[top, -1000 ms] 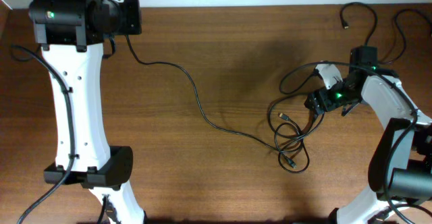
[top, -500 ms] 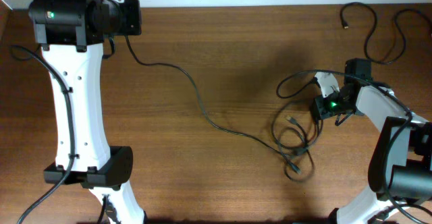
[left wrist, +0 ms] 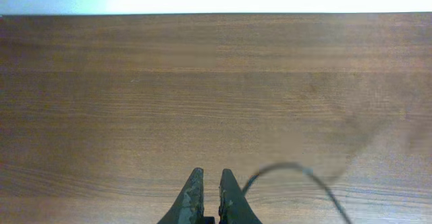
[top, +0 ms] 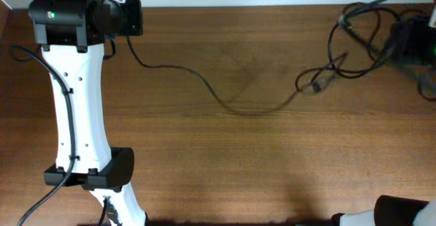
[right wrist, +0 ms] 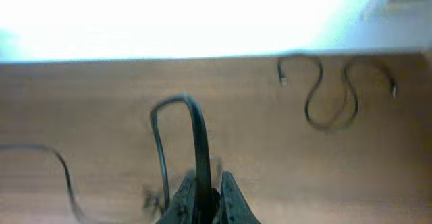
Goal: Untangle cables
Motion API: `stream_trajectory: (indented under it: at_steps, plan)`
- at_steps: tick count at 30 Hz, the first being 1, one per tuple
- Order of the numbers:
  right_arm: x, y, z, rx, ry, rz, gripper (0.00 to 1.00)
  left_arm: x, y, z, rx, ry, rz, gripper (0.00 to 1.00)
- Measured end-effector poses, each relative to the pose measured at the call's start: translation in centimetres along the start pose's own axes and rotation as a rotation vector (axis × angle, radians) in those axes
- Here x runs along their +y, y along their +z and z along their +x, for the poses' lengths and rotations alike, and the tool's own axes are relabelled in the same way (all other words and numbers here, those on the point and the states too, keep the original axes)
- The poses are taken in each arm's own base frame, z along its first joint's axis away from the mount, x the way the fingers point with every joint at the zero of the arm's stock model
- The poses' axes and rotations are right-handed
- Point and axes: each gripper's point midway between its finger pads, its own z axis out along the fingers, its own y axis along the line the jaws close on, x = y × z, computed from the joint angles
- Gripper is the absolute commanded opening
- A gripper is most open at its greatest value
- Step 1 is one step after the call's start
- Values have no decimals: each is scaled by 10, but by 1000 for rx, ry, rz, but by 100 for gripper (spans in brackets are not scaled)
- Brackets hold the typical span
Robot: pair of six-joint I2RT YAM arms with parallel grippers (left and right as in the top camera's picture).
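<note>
I next need to swing my right gripper down toward the right in its wrist view to release its black cable, because the bare wood is below it on that side.
A long thin black cable [top: 204,83] runs from my left gripper [top: 117,30] across the table to a small knot of cables [top: 319,83] at the back right. The left gripper [left wrist: 208,178] is shut, and this cable [left wrist: 290,168] comes out from under its right finger. My right gripper [top: 400,41], blurred at the far right edge, is shut on a black cable [right wrist: 200,143]. That cable rises from between the right gripper's [right wrist: 205,183] fingers in a loop.
A separate black cable [right wrist: 327,113] with small plugs at both ends lies curled on the wood near the back edge. The left arm [top: 71,103] stretches along the table's left side. Loops of cable [top: 354,22] hang near the back right corner.
The right gripper shut on a cable and swung up and toward the back right, dragging the knot with it. The long cable is drawn toward the back right at its far end and now sags in a curve. The left arm has not moved.
</note>
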Motion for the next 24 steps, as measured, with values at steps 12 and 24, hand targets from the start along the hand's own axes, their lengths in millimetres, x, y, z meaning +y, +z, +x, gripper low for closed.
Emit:
stream_trajectory:
  at_steps: [12, 24]
  plan:
    - [-113, 26, -32, -73, 100, 355, 4, 201, -37, 45, 54, -419, -623, 0]
    - [-336, -15, 31, -129, 632, 652, 4, 301, -223, 125, -220, -815, -887, 0]
